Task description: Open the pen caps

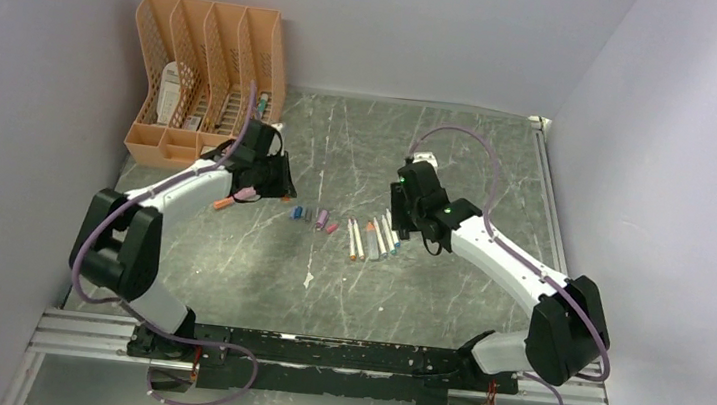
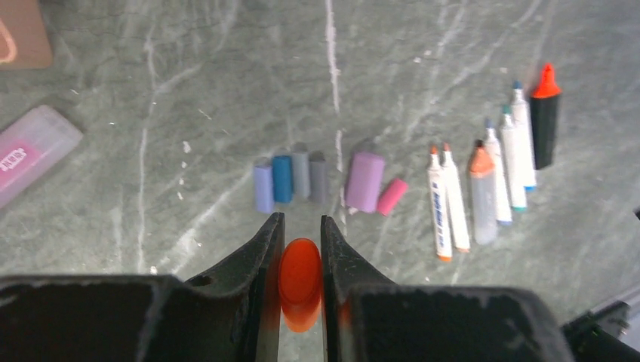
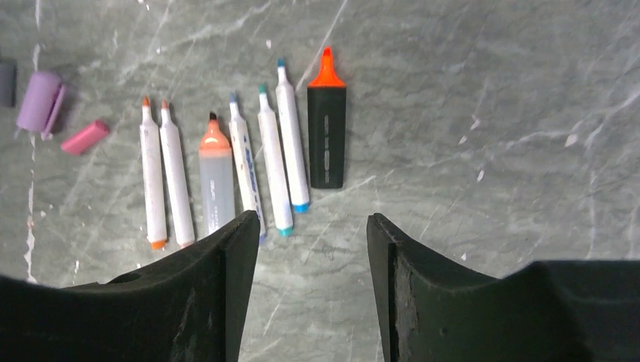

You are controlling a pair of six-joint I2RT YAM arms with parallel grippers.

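Observation:
My left gripper moves down toward the lilac cap at the row's end next. It then releases the orange pen cap there, where loose caps already lie together.
My left gripper is shut on an orange pen cap, held above the table just short of a row of loose caps. The row holds a lilac cap, a blue cap, two grey caps, a fat purple cap and a pink cap. Right of them lie several uncapped pens and a black marker with an orange tip. My right gripper is open and empty above the near ends of the pens. In the top view the left gripper and right gripper flank the caps.
An orange file organiser stands at the back left corner. A pink translucent marker lies left of the caps. A small orange-ended thing lies on the table left of my left gripper. Walls close in the table on both sides.

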